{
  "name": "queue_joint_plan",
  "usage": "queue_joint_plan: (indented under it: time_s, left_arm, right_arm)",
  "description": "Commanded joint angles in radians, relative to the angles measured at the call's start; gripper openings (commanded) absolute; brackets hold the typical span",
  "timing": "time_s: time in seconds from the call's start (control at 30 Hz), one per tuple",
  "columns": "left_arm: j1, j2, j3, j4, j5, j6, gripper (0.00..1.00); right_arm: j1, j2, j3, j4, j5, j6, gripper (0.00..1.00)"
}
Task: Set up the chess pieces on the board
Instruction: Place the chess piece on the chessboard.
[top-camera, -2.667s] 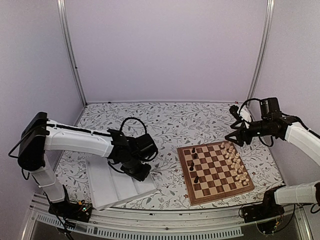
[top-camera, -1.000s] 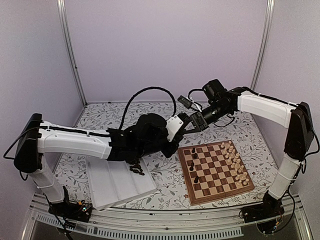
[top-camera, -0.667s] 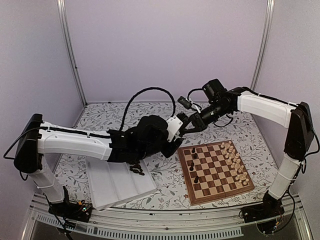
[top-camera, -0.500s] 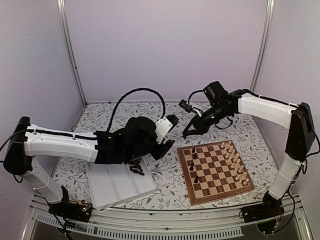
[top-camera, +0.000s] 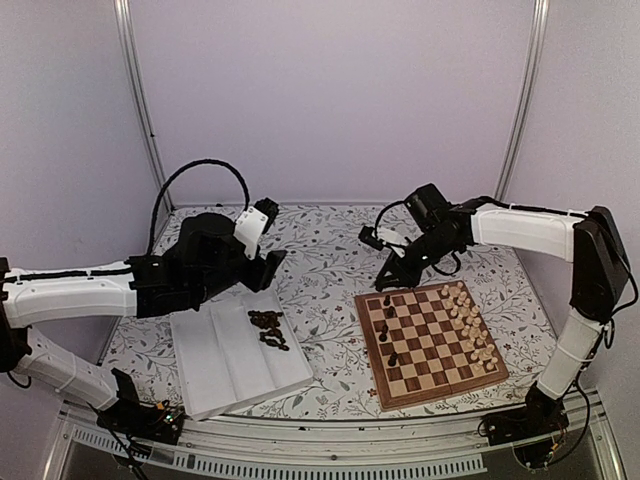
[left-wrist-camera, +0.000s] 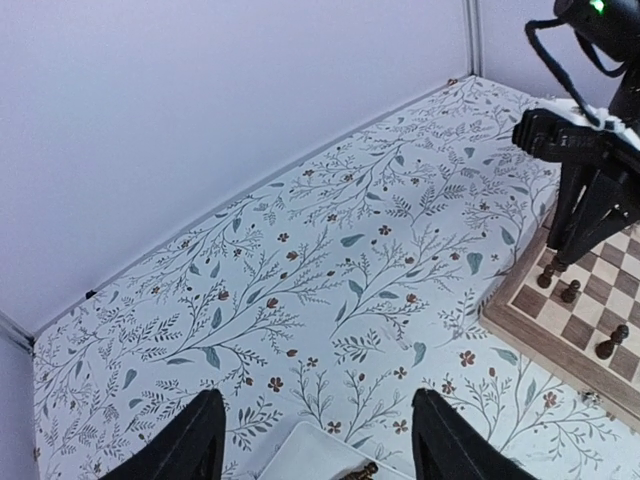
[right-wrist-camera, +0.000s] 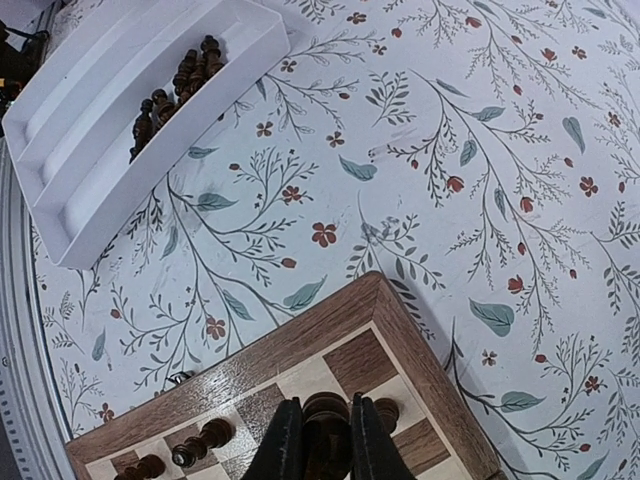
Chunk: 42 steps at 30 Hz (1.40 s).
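Note:
The light edge square (top-camera: 374, 313) beside the dark corner square is empty, so I should lower my right gripper onto it and release the dark chess piece.
The board (top-camera: 440, 392) lies at the right of the table, with pale chess pieces (top-camera: 470, 320) along its right side and a few dark ones (top-camera: 388, 320) on its left. My right gripper (right-wrist-camera: 318, 435) is shut on a dark chess piece (right-wrist-camera: 325, 415) just above the board's far-left corner squares (right-wrist-camera: 300, 345); the top view shows this gripper (top-camera: 388, 283) there too. More dark pieces (top-camera: 266, 328) lie heaped in the white tray (top-camera: 215, 370). My left gripper (left-wrist-camera: 320, 450) hangs open and empty above the tray's far corner (left-wrist-camera: 305, 455).
The flowered tablecloth (top-camera: 330, 245) covers the table between the tray and the board. Purple walls and metal posts (top-camera: 140, 110) close in the back and sides. Three dark pieces (right-wrist-camera: 200, 440) stand on the board near the held one.
The arms met mid-table; the left gripper opened and drew back left over the tray. The right gripper, shut on the dark piece, came down over the board's far-left corner.

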Motion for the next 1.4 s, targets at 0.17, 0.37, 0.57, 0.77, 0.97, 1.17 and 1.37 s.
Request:
queue_joint_plan:
  time_s: [0.17,0.37,0.57,0.77,0.97,1.17,1.37]
  left_arm:
    - [0.023,0.002,-0.009,0.034,-0.035,-0.017,0.67]
    - [0.026,0.003,-0.005,0.029,-0.047,-0.017,0.67]
    - [0.027,0.009,-0.004,0.028,-0.034,-0.042,0.67]
    - [0.027,0.011,-0.001,0.019,-0.031,-0.045,0.67]
    - [0.027,0.009,-0.001,0.017,-0.031,-0.043,0.67]
    - [0.027,0.013,0.001,0.012,-0.023,-0.045,0.67]
    - [0.029,0.017,0.012,-0.039,-0.028,-0.084,0.68]
  right_arm:
    - [0.073,0.056,-0.05,0.043,0.082,-0.074,0.0]
    - [0.099,0.067,-0.077,0.054,0.119,-0.091,0.0]
    - [0.109,0.08,-0.078,0.056,0.134,-0.091,0.01]
    - [0.117,0.107,-0.072,0.062,0.166,-0.087,0.02]
    - [0.118,0.121,-0.064,0.072,0.192,-0.08,0.03]
    - [0.12,0.132,-0.055,0.056,0.185,-0.074,0.14]
    - [0.119,0.094,0.005,-0.004,0.15,-0.052,0.33]
